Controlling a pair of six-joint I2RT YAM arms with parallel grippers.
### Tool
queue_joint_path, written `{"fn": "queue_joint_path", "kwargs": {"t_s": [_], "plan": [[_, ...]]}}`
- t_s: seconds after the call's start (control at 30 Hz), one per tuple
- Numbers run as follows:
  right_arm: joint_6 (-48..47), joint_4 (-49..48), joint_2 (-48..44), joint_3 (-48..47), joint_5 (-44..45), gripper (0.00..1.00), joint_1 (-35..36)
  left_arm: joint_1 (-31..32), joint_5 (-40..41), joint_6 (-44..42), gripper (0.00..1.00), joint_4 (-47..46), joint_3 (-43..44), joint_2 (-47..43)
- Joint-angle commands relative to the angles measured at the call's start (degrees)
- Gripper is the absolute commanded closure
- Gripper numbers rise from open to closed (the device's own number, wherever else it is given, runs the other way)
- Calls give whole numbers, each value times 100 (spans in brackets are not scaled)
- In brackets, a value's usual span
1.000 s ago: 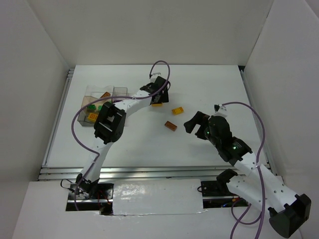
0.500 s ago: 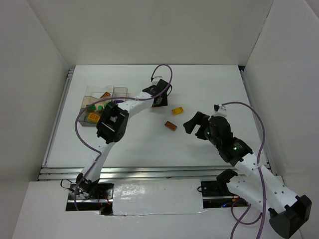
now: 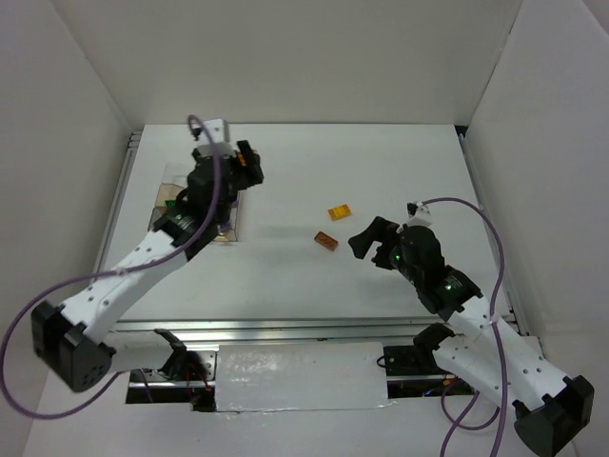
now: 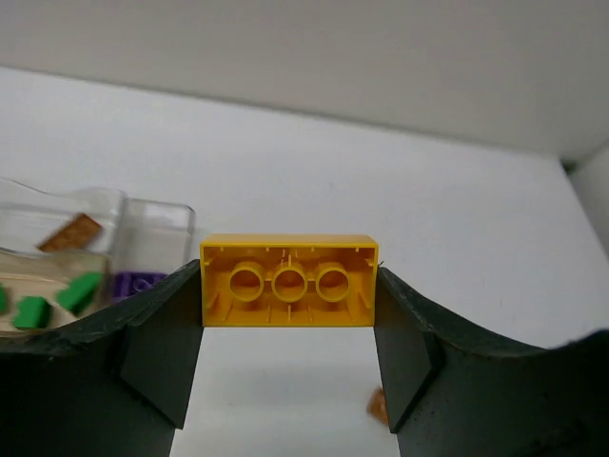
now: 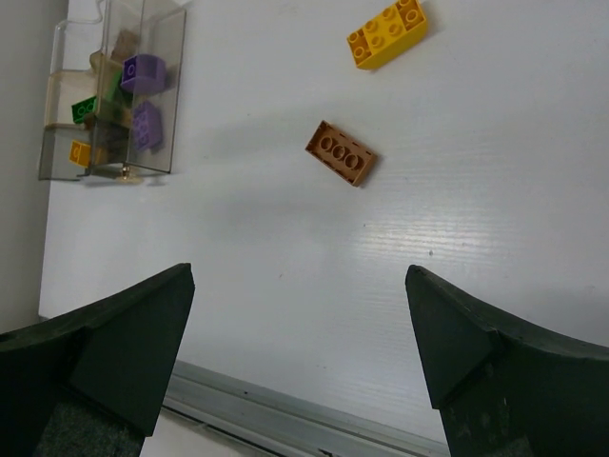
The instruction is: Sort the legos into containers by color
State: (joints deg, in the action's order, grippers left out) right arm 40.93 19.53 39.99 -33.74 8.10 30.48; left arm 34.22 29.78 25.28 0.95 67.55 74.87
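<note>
The left gripper will move sideways over the gray container holding a yellow lego, because that lego matches the yellow one the robot holds.
My left gripper point(image 4: 288, 314) is shut on a yellow lego point(image 4: 288, 283), held by its ends with the hollow underside facing the camera. In the top view the left gripper point(image 3: 249, 167) hovers by the right edge of the see-through containers point(image 3: 169, 186), which the arm mostly hides. The containers point(image 4: 105, 219) hold green legos point(image 4: 57, 300), two purple ones, a yellow one point(image 4: 143, 284) and a brownish one point(image 4: 71, 231). A yellow lego point(image 3: 339, 212) and a brown lego point(image 3: 326, 241) lie mid-table. My right gripper point(image 3: 366, 238) is open and empty, right of the brown lego point(image 5: 341, 152).
The right wrist view shows the containers point(image 5: 114, 105) at the far left with purple, green and yellow legos inside, and the loose yellow lego point(image 5: 386, 33). White walls enclose the table on three sides. A metal rail point(image 3: 285, 328) runs along the front edge.
My left arm has swung from the table's middle back to the left and lifted a yellow lego over to the containers. The right arm has barely moved.
</note>
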Motion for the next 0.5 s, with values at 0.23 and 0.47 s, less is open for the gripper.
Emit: {"fn": "queue_joint_path", "kwargs": {"t_s": [0.23, 0.47], "plan": [[-304, -494, 290, -168, -502, 0, -25, -1785, 241, -286, 100, -1031, -2243, -675], [-480, -415, 308, -107, -748, 0, -24, -2419, -657, -506, 100, -2020, -2817, -316]]}}
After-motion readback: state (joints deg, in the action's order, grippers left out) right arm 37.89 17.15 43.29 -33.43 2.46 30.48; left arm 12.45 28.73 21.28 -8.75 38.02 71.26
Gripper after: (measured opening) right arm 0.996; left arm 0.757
